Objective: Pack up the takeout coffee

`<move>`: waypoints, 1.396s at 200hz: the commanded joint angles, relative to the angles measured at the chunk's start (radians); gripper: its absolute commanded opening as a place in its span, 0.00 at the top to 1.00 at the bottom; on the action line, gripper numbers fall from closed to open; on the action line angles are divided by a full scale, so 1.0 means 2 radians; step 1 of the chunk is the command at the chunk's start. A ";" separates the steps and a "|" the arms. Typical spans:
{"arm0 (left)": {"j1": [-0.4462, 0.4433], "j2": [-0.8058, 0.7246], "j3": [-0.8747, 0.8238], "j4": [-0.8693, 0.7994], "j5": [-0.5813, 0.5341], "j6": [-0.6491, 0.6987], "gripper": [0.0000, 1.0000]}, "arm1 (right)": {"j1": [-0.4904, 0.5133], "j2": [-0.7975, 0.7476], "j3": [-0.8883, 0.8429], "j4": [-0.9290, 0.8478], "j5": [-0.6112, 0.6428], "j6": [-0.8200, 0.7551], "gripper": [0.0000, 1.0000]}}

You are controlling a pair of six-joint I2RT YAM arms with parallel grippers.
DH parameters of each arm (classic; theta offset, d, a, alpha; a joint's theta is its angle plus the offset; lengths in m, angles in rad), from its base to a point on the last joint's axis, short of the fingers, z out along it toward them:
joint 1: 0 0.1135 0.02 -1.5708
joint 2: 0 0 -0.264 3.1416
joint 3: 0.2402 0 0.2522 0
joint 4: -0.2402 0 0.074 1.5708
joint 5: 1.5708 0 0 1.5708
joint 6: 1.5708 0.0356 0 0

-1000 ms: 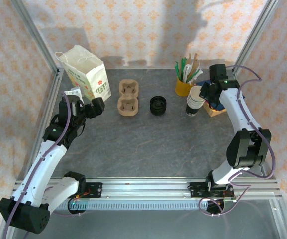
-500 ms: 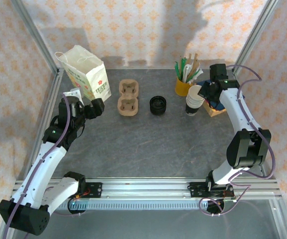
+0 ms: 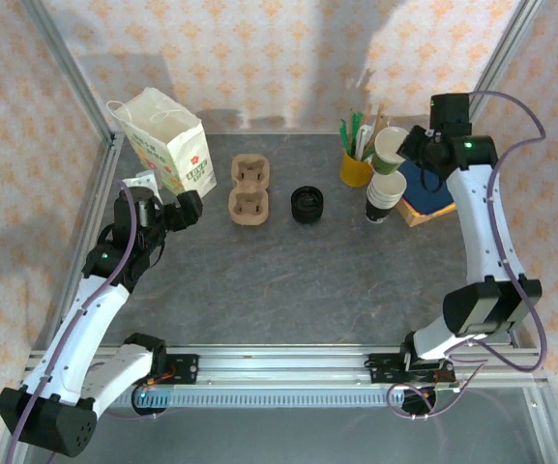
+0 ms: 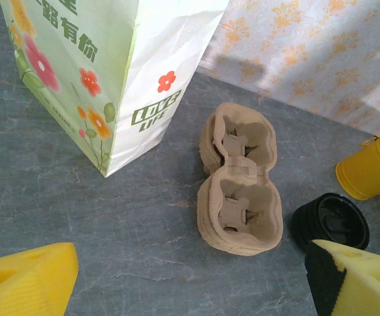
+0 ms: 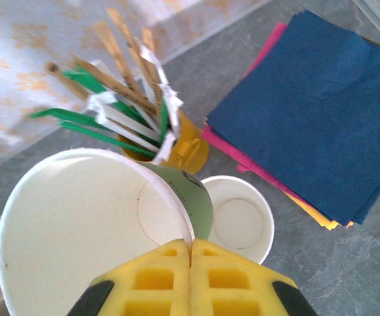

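I should next swing my right gripper back and down and release the cup on bare tabletop before the black lid, as that spot is below and back of it.
The takeout coffee is out of view. My right gripper [image 3: 409,147] [image 5: 191,245] is shut on the rim of a lidless white paper cup [image 3: 390,148] [image 5: 91,224] with a green side, held tilted above the stack of white cups [image 3: 383,198] [image 5: 239,217]. A stack of black lids [image 3: 308,204] [image 4: 331,220] stands on the table, right of a brown pulp cup carrier [image 3: 249,190] [image 4: 239,178]. A flowered paper bag [image 3: 167,145] [image 4: 104,72] stands at the far left. My left gripper [image 3: 167,196] [image 4: 190,289] hovers open beside the bag, with nothing between its fingers.
A yellow cup [image 3: 356,169] [image 5: 176,148] of sticks and straws stands just behind the cup stack. Blue, pink and yellow napkins [image 3: 428,188] [image 5: 321,112] lie stacked at the right. Metal frame posts [image 3: 75,87] bound the table's back corners.
My right gripper has closed on the top cup's rim and lifted it off the stack, up and toward the back. The left arm has not moved.
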 commanded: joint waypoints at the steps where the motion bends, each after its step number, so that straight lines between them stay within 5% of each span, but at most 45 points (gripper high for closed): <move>1: -0.003 -0.003 0.013 0.013 -0.011 -0.003 0.09 | 0.011 -0.035 0.021 -0.043 -0.048 -0.011 1.00; 44: -0.002 0.003 0.016 0.019 0.003 -0.010 0.09 | 0.091 -0.078 -0.015 -0.037 -0.097 0.015 1.00; 81: -0.003 0.000 0.009 0.025 0.010 -0.015 0.09 | 0.208 -0.103 -0.117 0.016 -0.010 0.068 1.00; 134: -0.002 0.000 0.021 0.012 -0.011 -0.002 0.09 | 0.321 -0.121 -0.284 0.140 0.035 0.137 1.00; 200: -0.003 -0.014 0.012 0.027 0.009 -0.021 0.09 | 0.381 -0.097 -0.359 0.194 0.099 0.152 1.00; 279: -0.003 -0.011 0.009 0.026 0.008 -0.020 0.09 | 0.394 -0.048 -0.372 0.221 0.080 0.155 1.00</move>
